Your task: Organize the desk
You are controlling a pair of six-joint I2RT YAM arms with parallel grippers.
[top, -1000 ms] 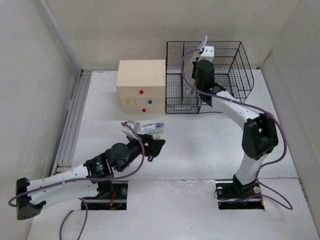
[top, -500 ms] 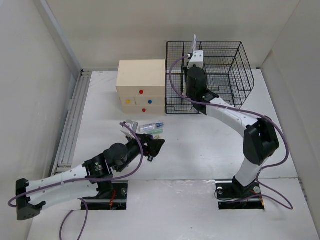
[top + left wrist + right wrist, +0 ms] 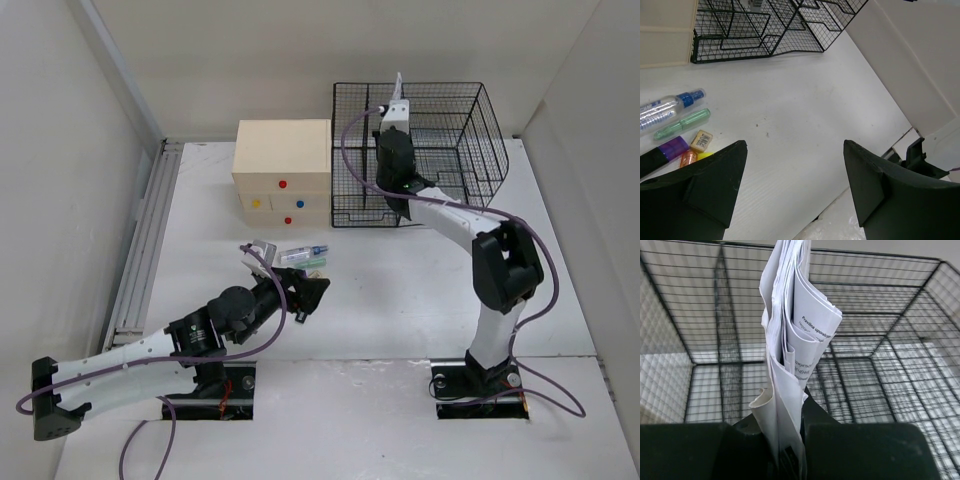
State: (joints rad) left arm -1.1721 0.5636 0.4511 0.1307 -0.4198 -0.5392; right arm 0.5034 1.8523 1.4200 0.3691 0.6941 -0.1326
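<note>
The papers should go down into the organizer's open slot beside the mesh divider next. Then my right gripper should release them.
The desk is a white tabletop with a ridged rail on its left. My right gripper is shut on a bundle of folded white papers and holds it upright over the black wire-mesh organizer. The jaws pinch the bundle's lower end, and the papers stick up past them. My left gripper hangs open and empty low over the desk, fingertips wide apart.
A beige wooden drawer box stands left of the organizer. By my left gripper lie a small blue-capped bottle, a green tube, a tan eraser and purple and orange bits.
My right gripper has swung a little left over the organizer with the papers still in it. The left arm has not moved.
</note>
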